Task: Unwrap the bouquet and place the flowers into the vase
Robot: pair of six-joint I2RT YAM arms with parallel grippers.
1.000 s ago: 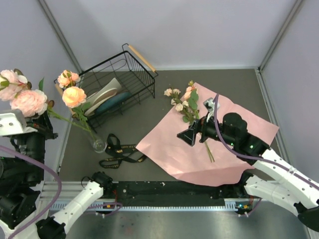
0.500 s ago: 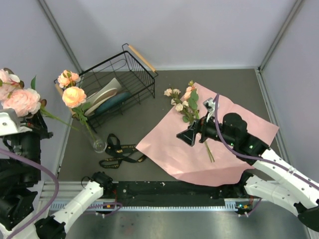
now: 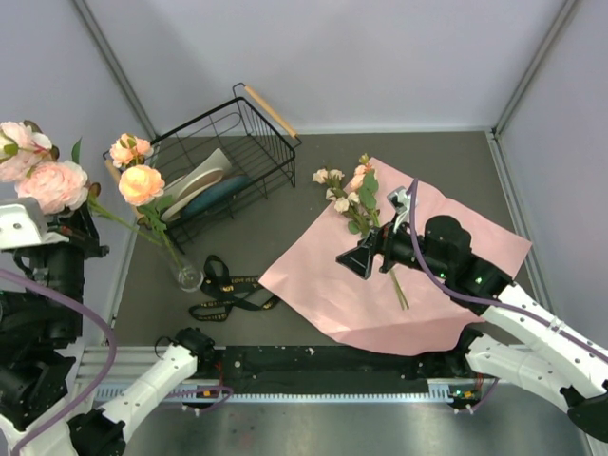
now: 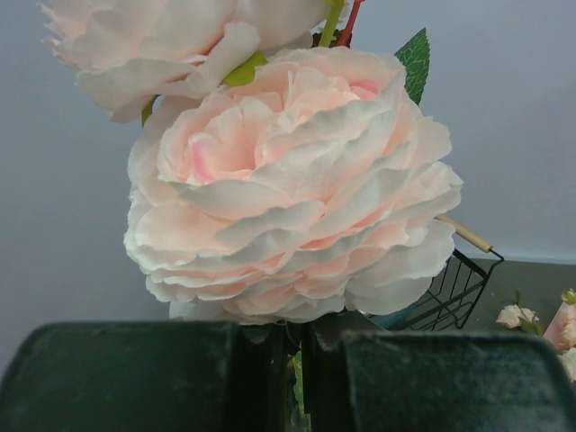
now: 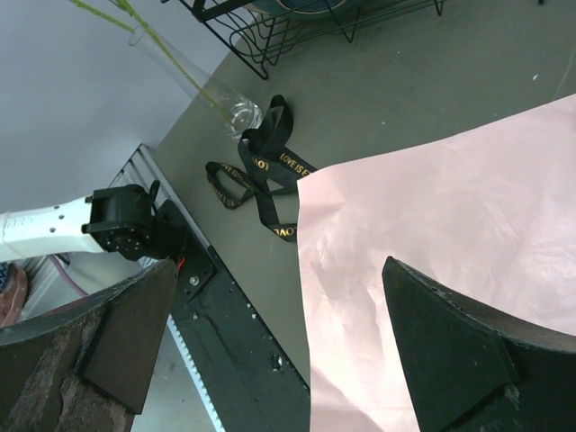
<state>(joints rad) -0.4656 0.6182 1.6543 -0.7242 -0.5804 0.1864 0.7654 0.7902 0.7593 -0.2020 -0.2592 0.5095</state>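
Observation:
The robot's left gripper will next move down and to the right in the top view to the small clear vase and let go of the pink and cream roses' stem, since the stem is still outside.
My left gripper is raised at the far left, shut on the stem of pink and cream roses. Their big bloom fills the left wrist view just above the left gripper. The small clear vase stands on the table, holding peach roses on long stems. The bouquet lies undone: its paper is spread flat, pink side up, with the remaining flowers on its far edge. My right gripper hovers open over the paper, holding nothing.
The black ribbon lies loose between vase and paper; the right wrist view also shows the ribbon and the vase. A black wire basket with wooden handles, holding dishes, sits behind the vase. Grey walls enclose the table.
My left gripper with the roses moved slightly sideways and up. The right arm, paper and vase have not moved.

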